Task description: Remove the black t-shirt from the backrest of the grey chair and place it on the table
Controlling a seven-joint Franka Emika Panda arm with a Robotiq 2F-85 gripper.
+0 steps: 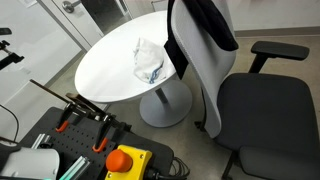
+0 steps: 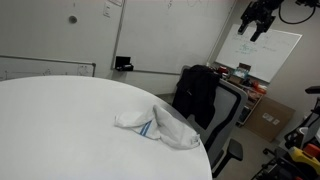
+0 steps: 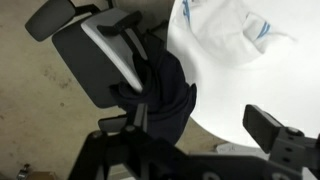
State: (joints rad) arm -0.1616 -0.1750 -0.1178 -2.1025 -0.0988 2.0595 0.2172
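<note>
The cloth is bunched at the top of the chair's backrest, and my gripper needs to move down and toward the chair to reach it next.
The black t-shirt (image 1: 205, 22) hangs over the top of the grey chair's backrest (image 1: 200, 75), next to the round white table (image 1: 105, 70). It shows in both exterior views (image 2: 196, 92) and in the wrist view (image 3: 165, 90). The chair (image 2: 230, 105) stands against the table's edge, and the wrist view shows it from above (image 3: 85, 55). My gripper (image 2: 258, 20) hangs high above the chair, open and empty. In the wrist view its fingers (image 3: 200, 122) are spread wide over the shirt and the table edge (image 3: 225, 95).
A crumpled white cloth with blue stripes (image 1: 148, 60) lies on the table, near the chair (image 2: 160, 125) (image 3: 225, 30). A yellow box with a red button (image 1: 125, 160) and clamps stand in front. A whiteboard (image 2: 265, 55) and cardboard boxes (image 2: 270, 118) stand behind the chair.
</note>
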